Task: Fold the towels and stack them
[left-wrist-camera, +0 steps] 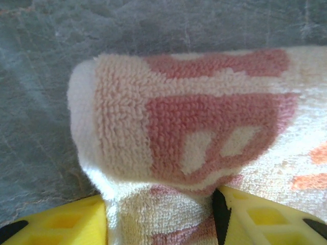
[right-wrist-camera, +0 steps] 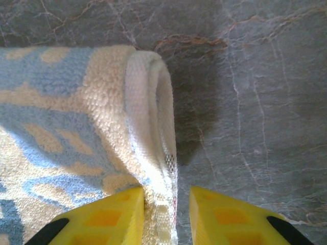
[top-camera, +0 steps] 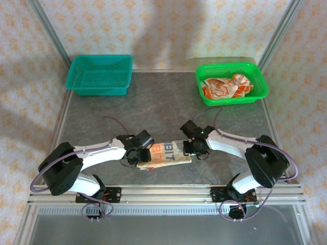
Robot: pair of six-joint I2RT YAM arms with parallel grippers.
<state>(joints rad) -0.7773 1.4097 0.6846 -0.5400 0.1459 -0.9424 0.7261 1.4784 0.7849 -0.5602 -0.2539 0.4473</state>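
My left gripper should stay low where it is and close its yellow fingers on the rolled fold (left-wrist-camera: pixel 161 213), since the towel is already between them.
A folded towel (top-camera: pixel 166 153), cream with pink and blue prints, lies flat on the table between my two grippers. My left gripper (top-camera: pixel 137 153) is at its left end. In the left wrist view the towel's (left-wrist-camera: pixel 179 122) rolled fold sits between the yellow fingers (left-wrist-camera: pixel 66 222) of the left gripper (left-wrist-camera: pixel 161 224), with a dark gap at the right finger. My right gripper (top-camera: pixel 190 148) is at the towel's right end. In the right wrist view the right gripper (right-wrist-camera: pixel 166 214) stands open, the towel's (right-wrist-camera: pixel 76 117) folded edge against its left finger, apart from the right one. More orange towels (top-camera: pixel 225 88) lie crumpled in the green basket (top-camera: pixel 232 67).
An empty teal basket (top-camera: pixel 99 75) stands at the back left. The grey stone-pattern table (top-camera: pixel 168 107) is bare between the baskets and the arms. Aluminium rails (top-camera: pixel 168 191) run along the near edge.
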